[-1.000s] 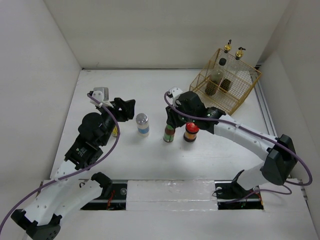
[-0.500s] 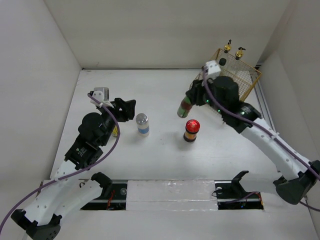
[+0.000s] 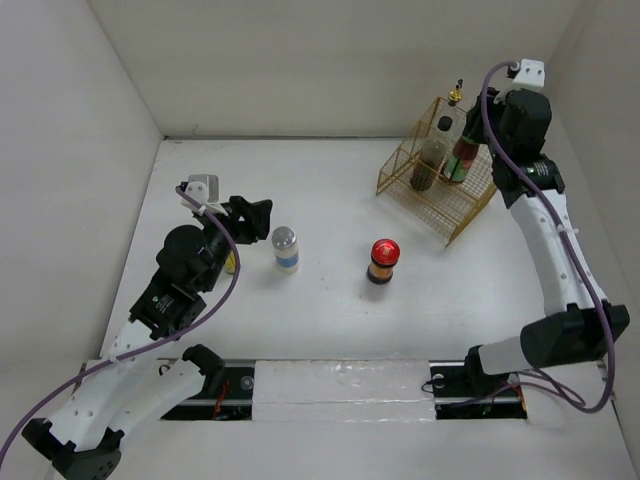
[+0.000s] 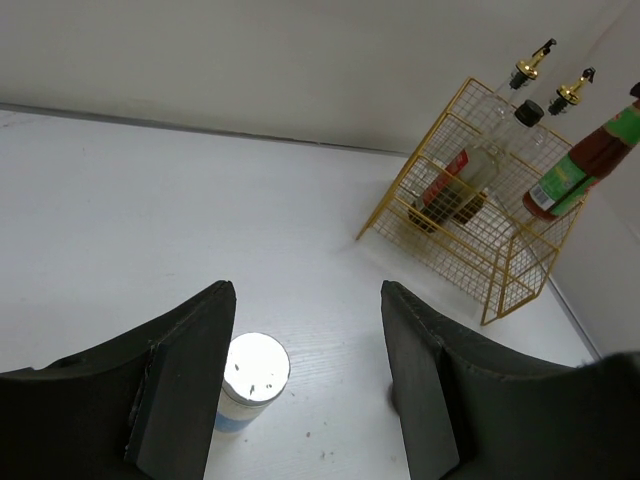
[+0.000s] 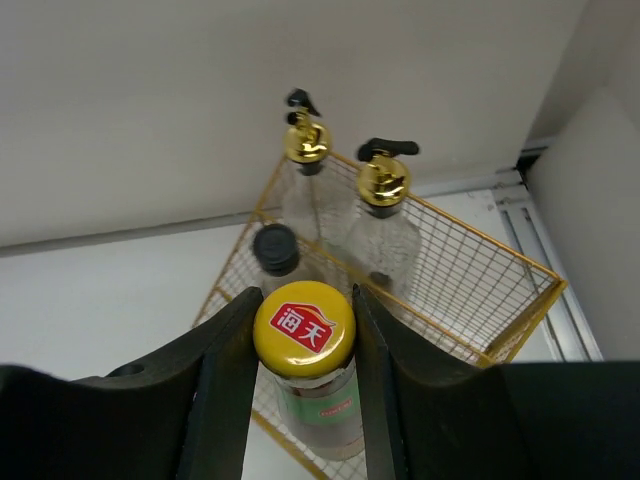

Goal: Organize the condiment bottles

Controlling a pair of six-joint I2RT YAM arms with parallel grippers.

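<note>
The robot's right gripper is to go lower and over toward the black-capped bottle next and set the green bottle down there, because the basket has free room beside that bottle.
My right gripper is shut on the yellow cap of the green bottle and holds it, tilted, over the gold wire basket at the back right. The bottle also shows in the left wrist view. In the basket stand two clear gold-capped bottles and a dark black-capped bottle. A squat red-lidded jar and a blue-labelled silver-lidded jar stand mid-table. My left gripper is open and empty, just left of the silver-lidded jar.
White walls close in the table on the left, back and right. The basket sits close to the right wall. A small yellowish thing shows partly behind my left arm.
My right gripper has lifted the green bottle from beside the red-lidded jar and carried it up and back-right to over the basket. The left arm has not moved.
</note>
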